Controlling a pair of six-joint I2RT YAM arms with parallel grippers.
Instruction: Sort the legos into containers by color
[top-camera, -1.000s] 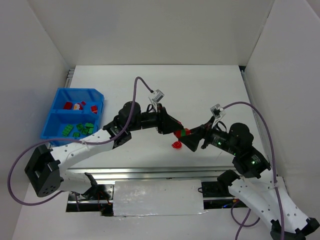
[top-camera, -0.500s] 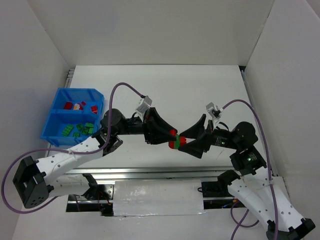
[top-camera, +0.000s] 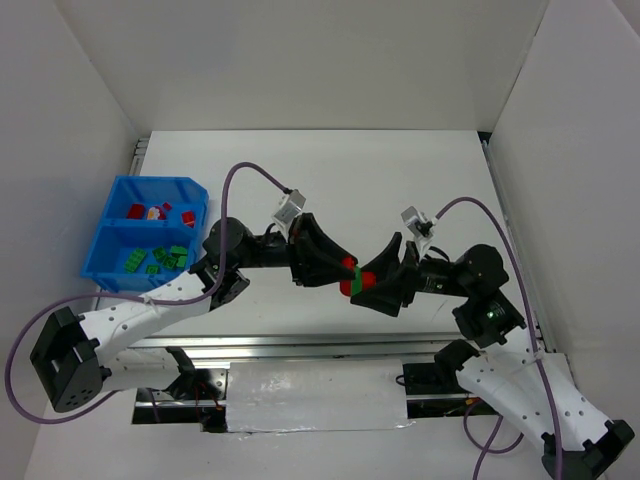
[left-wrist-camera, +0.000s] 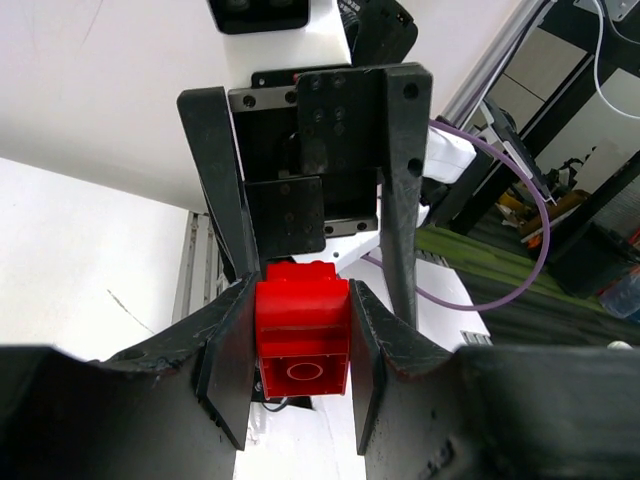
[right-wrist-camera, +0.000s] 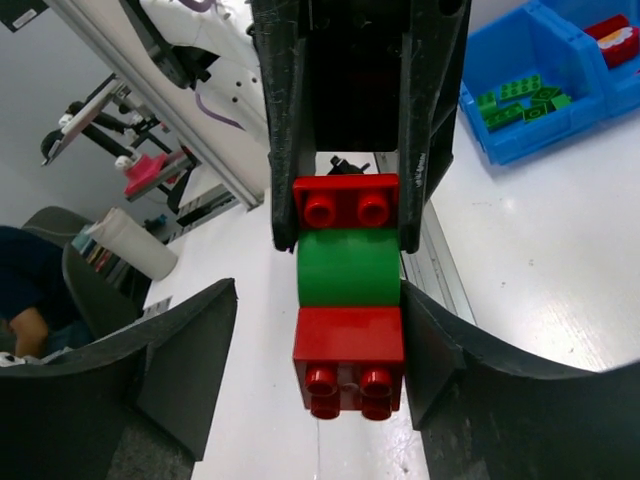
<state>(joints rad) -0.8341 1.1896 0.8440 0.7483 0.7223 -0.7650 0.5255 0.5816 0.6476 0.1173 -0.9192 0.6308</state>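
My left gripper swings outward and to the left in the top view next, over the bin's far section (top-camera: 177, 202). It releases the far red brick there, because red legos lie there.
A stack of three legos, red (right-wrist-camera: 350, 355), green (right-wrist-camera: 349, 268) and red (right-wrist-camera: 347, 205), is held out level between the two arms (top-camera: 350, 277). My left gripper (top-camera: 343, 270) is shut on the far red brick (left-wrist-camera: 302, 335). My right gripper (right-wrist-camera: 318, 300) straddles the near red brick and is open. Its right finger (right-wrist-camera: 430, 340) is close against the brick and its left finger (right-wrist-camera: 200, 340) stands well clear. The blue bin (top-camera: 110, 235) sits at the left, with red legos (top-camera: 150, 211) in its far compartment and green legos (top-camera: 160, 258) in its near one.
White walls enclose the table on three sides. A metal rail (top-camera: 300, 345) runs along the near edge under the arm bases. Purple cables (top-camera: 250, 175) loop above both wrists. The bin (right-wrist-camera: 520, 60) shows at the upper right of the right wrist view.
The two grippers have come together at mid-table. The right gripper's jaws have narrowed around the free end of the stack, which the left gripper keeps holding.
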